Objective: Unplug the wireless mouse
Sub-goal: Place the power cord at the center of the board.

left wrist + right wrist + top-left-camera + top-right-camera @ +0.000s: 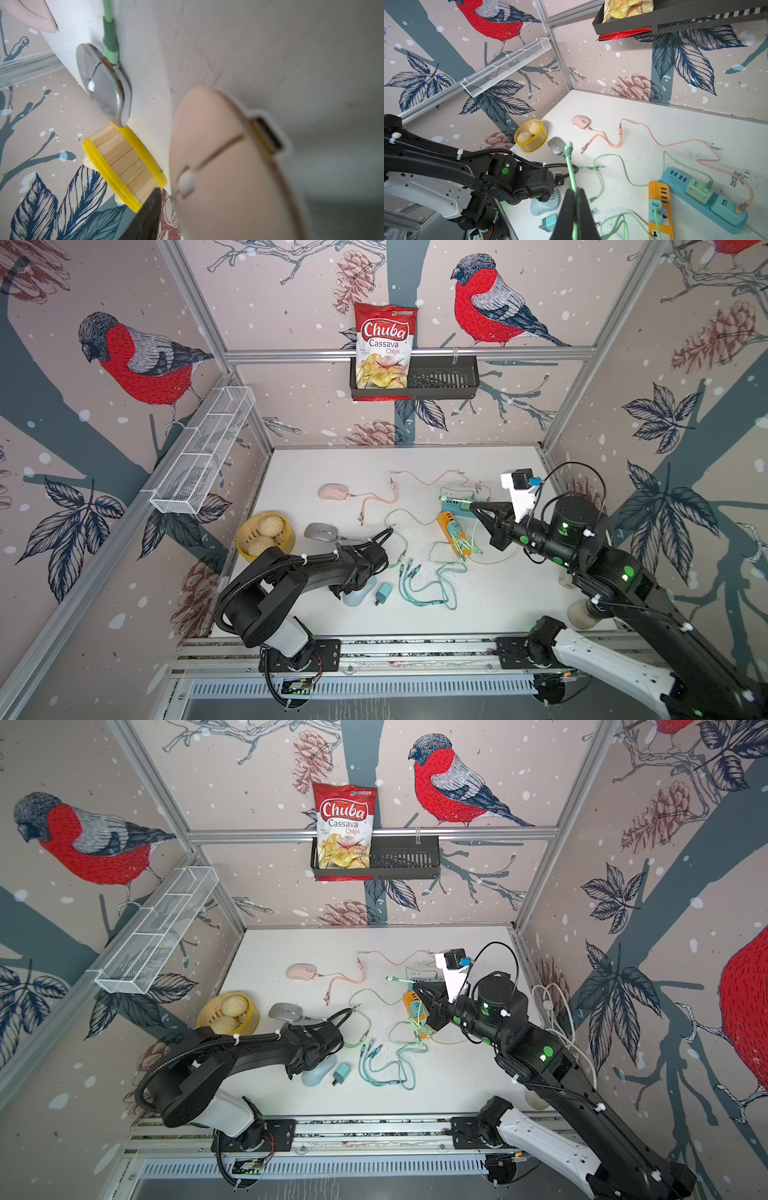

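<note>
My right gripper holds the green cable high, so to release it my gripper needs to lower next, tilting downward, toward the tabletop by the orange power strip below it.
A light blue mouse lies near the table's front, partly under my left gripper. A separate beige mouse fills the left wrist view, blurred, and its port is empty. One dark finger stands beside it with a gap showing, so the jaws are open. My right gripper is shut on a green cable. The cable's free plug hangs in the air above the table. A grey mouse has a green plug in it. A pink mouse has a pink cable plugged into it.
A yellow steamer with buns stands left of the grey mouse. A small blue charger lies beside the light blue mouse. Green cable loops, an orange power strip and a blue one fill the middle and right.
</note>
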Controlling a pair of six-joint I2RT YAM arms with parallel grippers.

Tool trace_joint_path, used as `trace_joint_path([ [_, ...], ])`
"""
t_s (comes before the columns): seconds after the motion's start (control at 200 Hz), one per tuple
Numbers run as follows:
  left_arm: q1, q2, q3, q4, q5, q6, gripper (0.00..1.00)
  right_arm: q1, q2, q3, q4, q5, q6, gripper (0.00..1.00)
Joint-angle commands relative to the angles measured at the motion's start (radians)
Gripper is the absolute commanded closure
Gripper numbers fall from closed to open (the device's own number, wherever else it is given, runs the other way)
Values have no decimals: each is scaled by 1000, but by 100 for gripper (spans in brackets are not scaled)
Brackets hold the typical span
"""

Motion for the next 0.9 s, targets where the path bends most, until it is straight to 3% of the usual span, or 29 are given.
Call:
trace_joint_path([
  [0.0,0,-12,0,-30,109,0,25,-1,2,-3,36,16,-19,100],
  [0.115,-7,-29,22,-53,117,-6,4,-4,19,7,36,20,-26,100],
  [0.245,-26,-25,129,-142,67,-85,4,-4,54,20,33,26,-33,100],
  [0.365,-30,-15,349,-310,-8,-234,4,-4,92,16,31,40,-36,100],
  [0.58,-82,-13,678,-455,-134,-315,4,-5,172,-30,-21,123,-18,98],
  [0.671,-98,-32,731,-326,-66,-276,4,-32,163,-110,-16,214,30,94],
  [0.776,-104,-87,701,-92,79,-210,4,-122,162,-186,-26,224,87,94],
  [0.846,-104,-115,681,39,189,-185,4,-166,161,-234,-5,194,101,69],
  [0.891,-104,-130,661,114,274,-159,4,-184,167,-257,15,171,98,59],
])
